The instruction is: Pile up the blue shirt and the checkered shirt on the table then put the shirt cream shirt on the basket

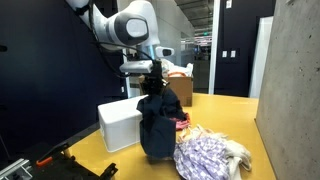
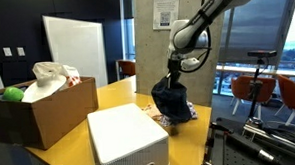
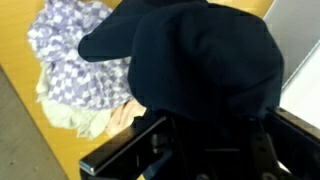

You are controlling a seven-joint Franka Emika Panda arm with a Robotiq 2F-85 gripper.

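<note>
My gripper lowers the dark blue shirt toward the checkered shirt (image 1: 202,157) (image 3: 74,52) next, before opening, since the dark blue shirt hangs with its lower end at the table.
My gripper (image 1: 153,76) is shut on the dark blue shirt (image 1: 156,122) and holds it up so it hangs down to the yellow table (image 1: 110,158). In an exterior view the shirt (image 2: 169,100) hangs beside the white basket (image 2: 128,138). In the wrist view the blue shirt (image 3: 200,60) fills most of the picture and hides the fingertips. The purple-and-white checkered shirt (image 1: 206,156) lies crumpled on the table next to the hanging shirt; it also shows in the wrist view (image 3: 75,55). A cream shirt (image 3: 78,118) lies under its edge.
A white box-shaped basket (image 1: 120,123) stands on the table beside the blue shirt. A brown cardboard box (image 2: 44,109) with white cloth and a green ball stands further back. A concrete wall (image 1: 295,90) borders one side of the table.
</note>
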